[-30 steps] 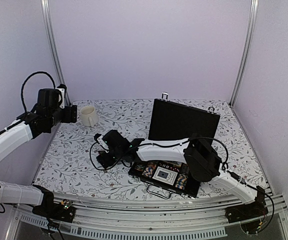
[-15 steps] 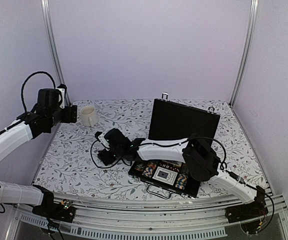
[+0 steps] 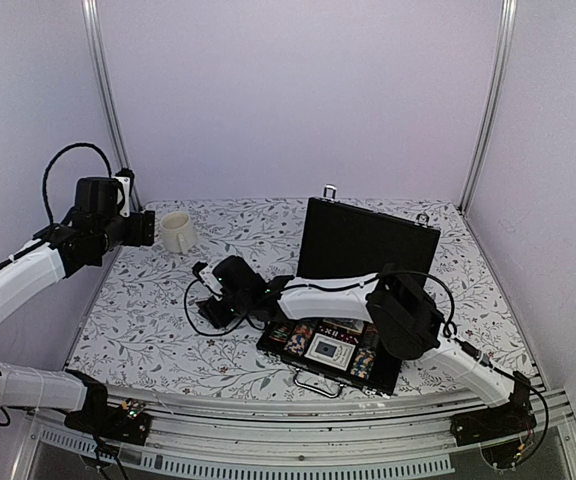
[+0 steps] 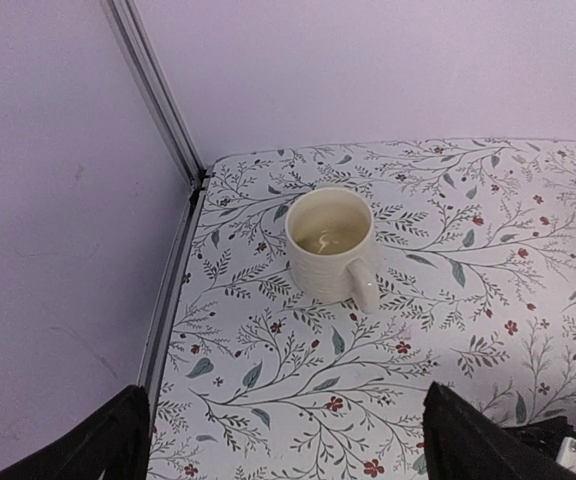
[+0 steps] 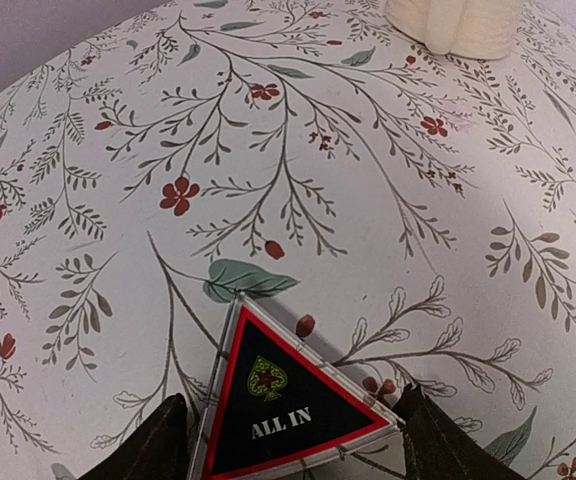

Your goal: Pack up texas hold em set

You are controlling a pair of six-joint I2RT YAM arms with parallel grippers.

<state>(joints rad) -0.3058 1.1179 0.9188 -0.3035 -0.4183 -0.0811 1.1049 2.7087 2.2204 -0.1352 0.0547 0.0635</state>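
My right gripper lifts over to the near card deck [image 3: 329,351] next and lowers to release, since that deck lies to its right in the top view.
The black briefcase [image 3: 330,352] lies open at the near right, its lid [image 3: 368,245] upright, with chip rows and a card deck inside and a metal handle [image 3: 318,385] in front. My right gripper [image 3: 220,300] is left of the case, low over the table. In the right wrist view it [image 5: 293,440] is shut on the black "ALL IN" triangle [image 5: 288,400], one finger on each side edge. My left gripper [image 3: 148,228] hangs open and empty [image 4: 283,450] above the table's far left.
A cream mug [image 3: 176,231] stands at the far left, in front of my left gripper [image 4: 333,243] and at the top edge of the right wrist view [image 5: 458,25]. A metal frame post [image 4: 158,90] runs along the left table edge.
My right gripper has shifted a little to the right, toward the case, with the triangle in it. The left arm has not moved.
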